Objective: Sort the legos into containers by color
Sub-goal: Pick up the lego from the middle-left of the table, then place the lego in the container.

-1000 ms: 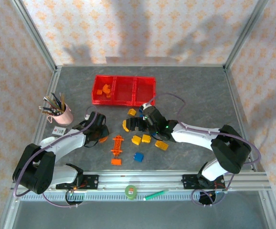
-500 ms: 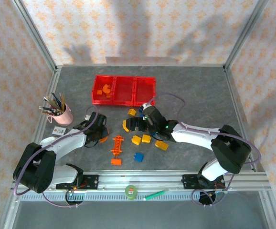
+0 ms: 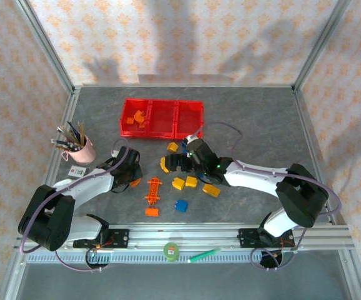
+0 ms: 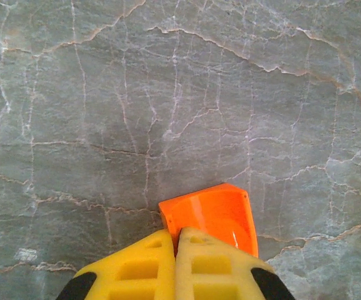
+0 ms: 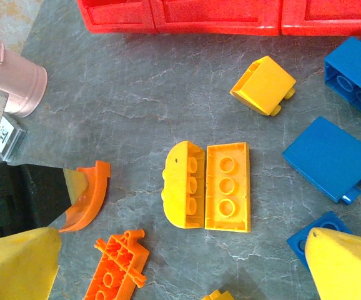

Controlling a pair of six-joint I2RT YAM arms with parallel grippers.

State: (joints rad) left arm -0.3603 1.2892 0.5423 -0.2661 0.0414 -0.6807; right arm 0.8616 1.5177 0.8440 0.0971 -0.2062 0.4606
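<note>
My left gripper needs to lift the orange arch (image 4: 213, 212) next, carry it outward over the red container holding orange pieces and let go of it there, because that container stands outward.
My left gripper (image 4: 176, 234) is shut on the thin wall of an orange arch (image 4: 213, 212), low over the grey table. From above, that gripper (image 3: 130, 174) sits left of the long spiky orange piece (image 3: 153, 189). The right wrist view shows the arch (image 5: 92, 195) beside the spiky piece (image 5: 115, 270). My right gripper (image 5: 180, 262) is open above two yellow legos (image 5: 208, 185) lying side by side, with blue legos (image 5: 330, 159) to their right. The red containers (image 3: 162, 117) stand in a row behind; the left one holds orange pieces (image 3: 135, 118).
A pink cup of pencils (image 3: 80, 149) stands at the left with a small card (image 3: 77, 171) in front of it. A green tape roll (image 3: 171, 250) and a green pen (image 3: 204, 254) lie on the front rail. Loose yellow (image 3: 192, 182), blue (image 3: 181, 205) and orange (image 3: 152, 212) bricks surround the grippers.
My left gripper has closed its fingers onto the orange arch. Neither arm has shifted noticeably, and the right gripper stays open.
</note>
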